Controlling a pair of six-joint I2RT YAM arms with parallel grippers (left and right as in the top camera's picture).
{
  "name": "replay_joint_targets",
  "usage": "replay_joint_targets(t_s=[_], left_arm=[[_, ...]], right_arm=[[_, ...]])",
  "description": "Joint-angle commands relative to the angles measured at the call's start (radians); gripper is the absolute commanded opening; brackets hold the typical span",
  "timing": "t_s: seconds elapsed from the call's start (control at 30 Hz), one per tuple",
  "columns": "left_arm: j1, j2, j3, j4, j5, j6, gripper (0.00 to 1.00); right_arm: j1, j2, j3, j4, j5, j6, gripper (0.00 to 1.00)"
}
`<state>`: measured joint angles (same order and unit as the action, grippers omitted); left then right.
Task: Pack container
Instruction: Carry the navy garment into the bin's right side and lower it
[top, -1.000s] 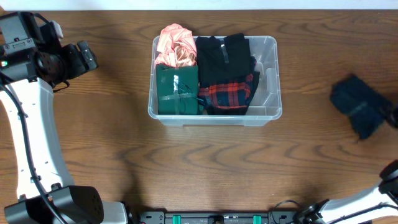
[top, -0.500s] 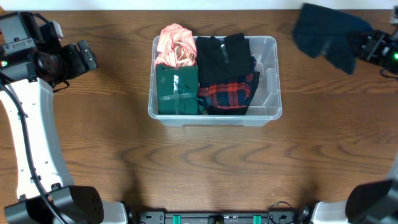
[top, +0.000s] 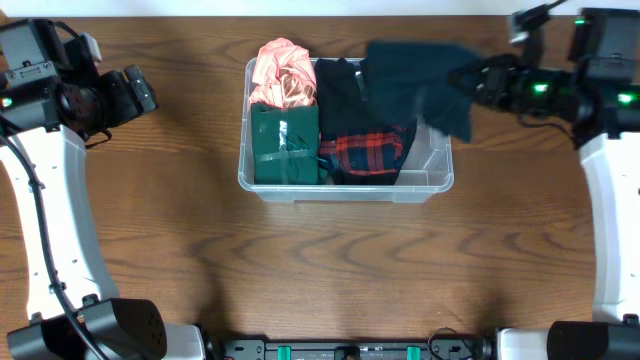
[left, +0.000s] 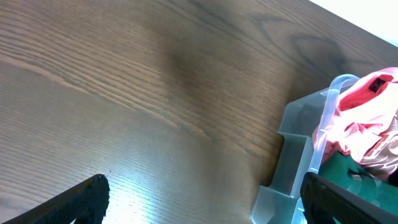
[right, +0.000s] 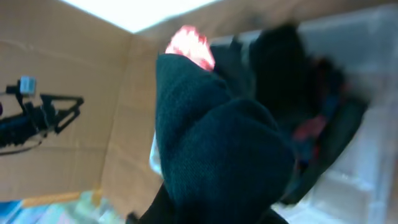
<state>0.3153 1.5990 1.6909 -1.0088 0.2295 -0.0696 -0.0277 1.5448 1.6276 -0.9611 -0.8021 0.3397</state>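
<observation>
The robot's right gripper has to go back and down to the red plaid cloth (top: 365, 152), below it and to its left in the overhead view, and let go of the navy cloth (top: 415, 80).
The clear plastic container (top: 442, 182) stands mid-table and holds a pink garment (top: 283, 75), a green folded item (top: 285, 145), a black garment (top: 345, 95) and a red plaid cloth (top: 365, 152). My right gripper (top: 478, 85) is shut on a dark navy cloth (top: 415, 80) that hangs over the container's right half; the cloth covers the middle of the right wrist view (right: 224, 155) and hides the fingers. My left gripper (left: 199, 202) is open and empty, left of the container's corner (left: 292, 162).
Bare wooden table (top: 320, 270) surrounds the container. The left arm (top: 60, 90) sits at the far left edge. The right arm (top: 590, 90) reaches in from the upper right.
My right gripper has carried the navy cloth from the table's right side up and leftward until it hangs over the container. The left arm has not moved.
</observation>
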Motion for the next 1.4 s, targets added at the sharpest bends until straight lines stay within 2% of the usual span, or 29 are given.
replay_joint_targets(t_s=[0.0,0.23,0.5,0.97,1.17,1.37], left_arm=[[0.004,0.002,-0.005,0.0,-0.002,0.017,0.98],[0.004,0.002,-0.005,0.0,-0.002,0.017,0.98],[0.004,0.002,-0.005,0.0,-0.002,0.017,0.98],[0.004,0.002,-0.005,0.0,-0.002,0.017,0.98],[0.004,0.002,-0.005,0.0,-0.002,0.017,0.98],[0.004,0.002,-0.005,0.0,-0.002,0.017,0.98]], right_arm=[[0.042,0.0,0.0,-0.059,0.064,0.075,0.01],[0.072,0.0,-0.085,-0.104,0.109,0.067,0.01],[0.122,0.0,-0.251,0.045,0.014,0.098,0.01],[0.201,0.0,-0.32,0.148,0.085,0.174,0.01],[0.203,0.0,-0.297,0.256,-0.061,0.191,0.01],[0.213,0.0,-0.278,0.394,-0.217,0.32,0.01]])
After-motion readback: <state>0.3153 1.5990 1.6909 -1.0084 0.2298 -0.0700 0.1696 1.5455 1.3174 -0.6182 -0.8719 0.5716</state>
